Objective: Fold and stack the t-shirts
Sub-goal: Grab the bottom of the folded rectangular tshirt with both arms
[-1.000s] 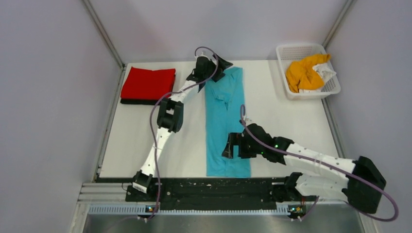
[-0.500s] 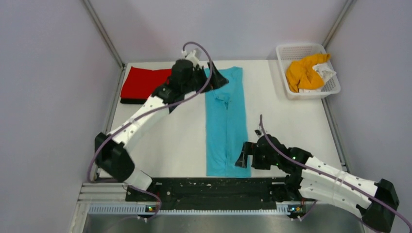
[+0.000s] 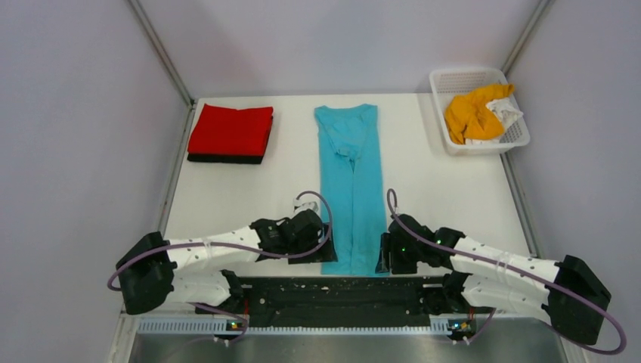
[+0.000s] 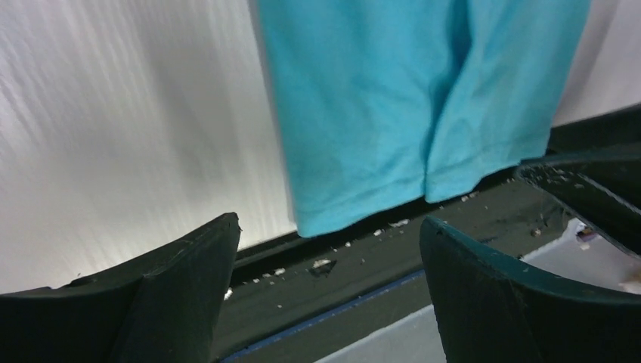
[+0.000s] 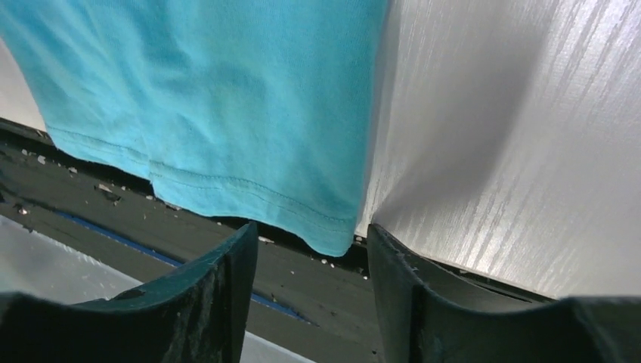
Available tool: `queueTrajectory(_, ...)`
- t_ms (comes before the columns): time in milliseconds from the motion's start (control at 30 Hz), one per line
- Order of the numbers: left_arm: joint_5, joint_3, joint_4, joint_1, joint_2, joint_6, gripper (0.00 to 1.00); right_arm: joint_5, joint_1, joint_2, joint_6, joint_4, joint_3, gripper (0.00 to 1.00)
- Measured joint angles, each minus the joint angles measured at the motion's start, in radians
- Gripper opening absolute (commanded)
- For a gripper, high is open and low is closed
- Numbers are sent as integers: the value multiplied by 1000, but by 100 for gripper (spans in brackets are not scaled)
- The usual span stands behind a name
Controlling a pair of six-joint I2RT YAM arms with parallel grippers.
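Note:
The corner of the t-shirt's hem sticks out past the near edge of the table, just beyond my open fingers. My left gripper needs to go down and move back onto that corner next.
The turquoise t-shirt (image 3: 352, 185) lies folded into a long narrow strip down the table's middle, collar at the far end, hem over the near edge. My left gripper (image 3: 326, 253) is open at the hem's left corner; the hem (image 4: 363, 197) shows just beyond its tips (image 4: 330, 234). My right gripper (image 3: 380, 257) is open at the hem's right corner, which (image 5: 325, 234) hangs between its fingers (image 5: 311, 242). A folded red shirt (image 3: 231, 130) lies on a black one (image 3: 225, 158) at the far left. An orange shirt (image 3: 470, 113) and a white one (image 3: 505, 113) sit in the basket.
The white mesh basket (image 3: 453, 79) stands at the far right corner. A black strip (image 3: 340, 291) runs along the table's near edge between the arm bases. Grey walls close in the left, right and back.
My left arm has swung from the collar end back to the near left corner of the hem. My right gripper has moved nearer, to the hem's right corner. The collar end now lies uncovered.

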Motion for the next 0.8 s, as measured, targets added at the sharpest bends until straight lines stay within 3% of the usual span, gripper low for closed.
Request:
queueTrajectory(133, -21, -16, 30, -66, -26, -86, 79, 2, 0, 2, 15, 36, -15, 44)
queueTrajectory(300, -22, -43, 67, -100, -4, -154, 62, 26, 0, 2, 46, 65, -33, 26)
queueTrajectory(500, -15, -43, 71, -129, 42, -194, 43, 30, 0, -1, 55, 73, -44, 17)
queueTrajectory(800, -14, -72, 73, -130, 63, -248, 41, 25, 0, -58, 66, 73, -77, 15)
